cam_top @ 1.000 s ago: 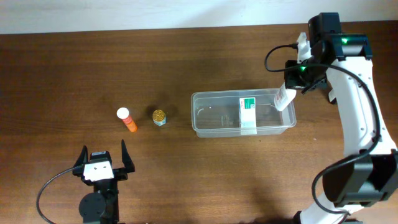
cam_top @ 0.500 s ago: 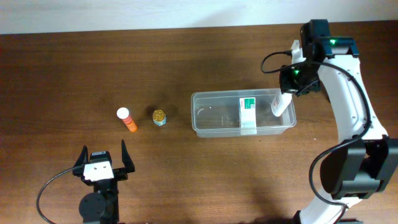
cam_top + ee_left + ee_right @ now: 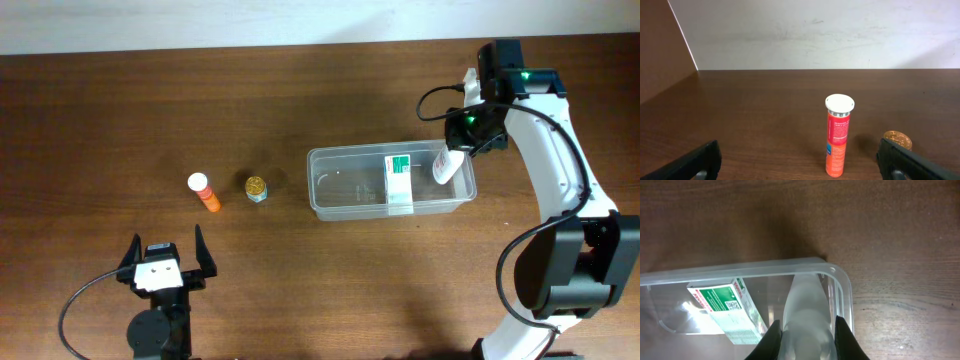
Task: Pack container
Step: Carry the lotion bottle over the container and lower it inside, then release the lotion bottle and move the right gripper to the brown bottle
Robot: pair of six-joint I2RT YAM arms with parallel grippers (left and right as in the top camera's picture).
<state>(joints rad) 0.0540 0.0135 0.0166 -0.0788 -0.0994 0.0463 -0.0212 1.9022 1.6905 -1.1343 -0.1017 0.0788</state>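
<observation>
The robot's right gripper should next lower the white bottle it holds into the container's open gap beside the green and white box (image 3: 399,182) and let go of it, since that gap lies below.
The clear plastic container (image 3: 340,205) lies at the table's middle right, with a green and white box (image 3: 399,182) inside. My right gripper (image 3: 456,143) is shut on a white tube (image 3: 447,163) and holds it tilted over the container's right end; in the right wrist view the tube (image 3: 806,310) points down into the container (image 3: 840,280) beside the box (image 3: 722,307). An orange tube with a white cap (image 3: 204,192) and a small gold-lidded jar (image 3: 257,188) stand left of the container. My left gripper (image 3: 166,262) is open near the front edge, facing the orange tube (image 3: 838,135) and jar (image 3: 897,140).
A pale wall (image 3: 815,30) runs behind the table's far edge. The right arm (image 3: 560,160) reaches in from the right side. The left arm's cable (image 3: 80,300) loops at the front left.
My right gripper has moved left and a little nearer the container with the white tube, bringing the tube lower into the container's right end. The left arm has not moved.
</observation>
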